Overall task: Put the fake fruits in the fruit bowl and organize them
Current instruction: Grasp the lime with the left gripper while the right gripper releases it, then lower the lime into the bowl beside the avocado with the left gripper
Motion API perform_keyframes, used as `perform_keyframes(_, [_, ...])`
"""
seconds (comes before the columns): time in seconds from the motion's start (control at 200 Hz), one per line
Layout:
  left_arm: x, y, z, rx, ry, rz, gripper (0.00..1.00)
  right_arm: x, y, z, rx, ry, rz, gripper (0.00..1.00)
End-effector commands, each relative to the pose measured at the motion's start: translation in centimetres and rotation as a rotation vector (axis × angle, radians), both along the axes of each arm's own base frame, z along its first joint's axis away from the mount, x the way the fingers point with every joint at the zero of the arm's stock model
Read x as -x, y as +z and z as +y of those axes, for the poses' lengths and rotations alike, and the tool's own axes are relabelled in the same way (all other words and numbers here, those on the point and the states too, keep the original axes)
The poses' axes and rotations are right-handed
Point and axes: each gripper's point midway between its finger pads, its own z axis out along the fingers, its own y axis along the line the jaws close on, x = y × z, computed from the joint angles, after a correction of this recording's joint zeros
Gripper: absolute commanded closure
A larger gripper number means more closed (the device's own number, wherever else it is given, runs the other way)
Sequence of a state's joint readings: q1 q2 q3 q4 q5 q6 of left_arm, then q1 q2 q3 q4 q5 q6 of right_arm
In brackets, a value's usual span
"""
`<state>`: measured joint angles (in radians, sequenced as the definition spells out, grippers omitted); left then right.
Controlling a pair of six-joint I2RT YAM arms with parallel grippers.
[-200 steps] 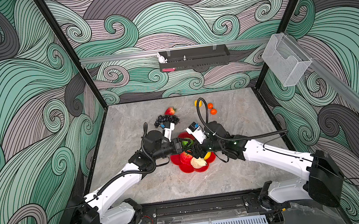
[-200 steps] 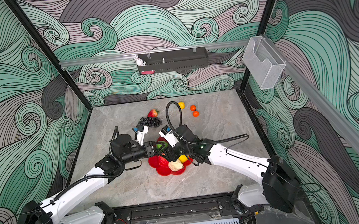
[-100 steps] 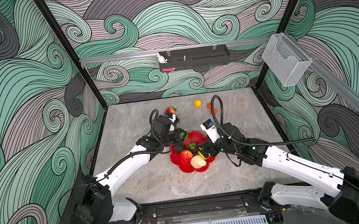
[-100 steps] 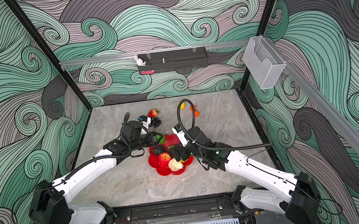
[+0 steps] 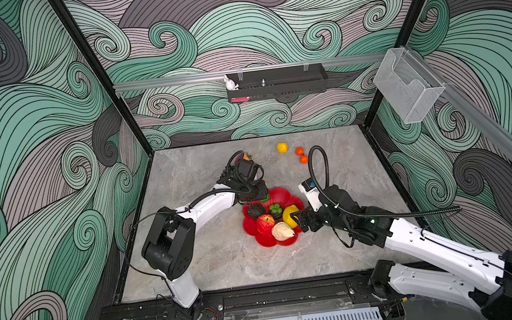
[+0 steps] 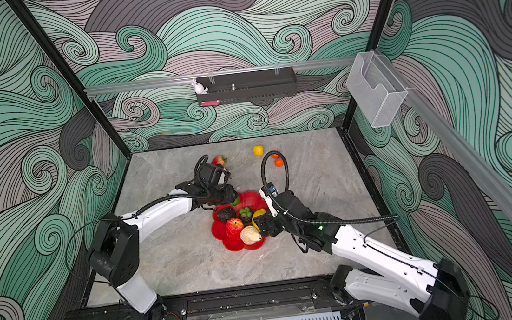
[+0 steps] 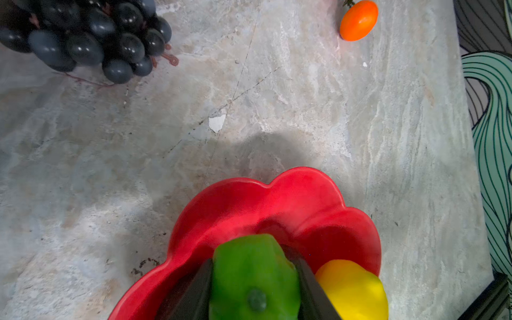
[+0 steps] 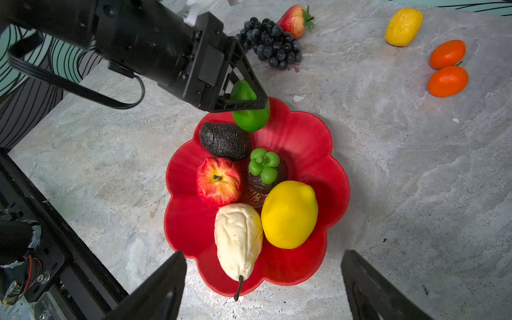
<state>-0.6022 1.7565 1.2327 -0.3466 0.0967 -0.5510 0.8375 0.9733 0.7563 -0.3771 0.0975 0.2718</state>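
The left gripper should lower the green lime into the bowl's empty far part (image 5: pixel 268 203) beside the avocado and let go of it, because that gap is just below the gripper.
The red scalloped fruit bowl (image 5: pixel 282 194) (image 8: pixel 304 138) holds a dark avocado (image 8: pixel 225 141), a red apple (image 8: pixel 219 181), a dark fruit with a green top (image 8: pixel 266 171), a yellow lemon (image 8: pixel 289 214) and a beige pear (image 8: pixel 238 238). My left gripper (image 7: pixel 250 260) (image 8: pixel 249 102) is shut on a green lime (image 7: pixel 255 277) just above the bowl's far left rim. At the bowl's near right edge, my right gripper (image 8: pixel 261 253) (image 5: pixel 295 220) stands open and empty, level with the pear and lemon. Dark grapes (image 8: pixel 271 47), a strawberry (image 8: pixel 295 20), a second lemon (image 8: pixel 403 26) and two oranges (image 8: pixel 447 54) lie on the table behind.
A black tray (image 5: pixel 277 83) and a clear bin (image 5: pixel 407 89) hang on the walls. The cell's black frame (image 5: pixel 264 294) borders the marble table at the front. My left arm (image 5: pixel 207 206) stretches across the table left of the bowl.
My right gripper has opened wider and drawn back from the lemon to the bowl's near right edge. My left arm has swung rearward, still holding the lime at the far left rim.
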Motion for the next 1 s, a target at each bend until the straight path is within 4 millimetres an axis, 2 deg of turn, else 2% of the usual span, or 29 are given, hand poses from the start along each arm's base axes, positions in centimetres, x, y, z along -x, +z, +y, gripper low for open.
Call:
perform_keyframes(0.0, [-0.6, -0.4, 0.3, -0.022, 0.044, 0.023, 0.68, 0.2, 0.0, -0.5, -0.006, -0.018, -0.001, 0.12])
perform_keyframes(0.415, [-1.1, -2.8, -0.3, -0.040, 0.105, 0.089, 0.68, 0.3, -0.3, -0.6, -0.001, -0.015, -0.001, 0.11])
perform_keyframes(0.996, [-0.9, -4.1, -0.9, -0.070, 0.103, 0.131, 0.65, -0.1, -0.3, -0.7, 0.000, -0.033, -0.004, 0.09])
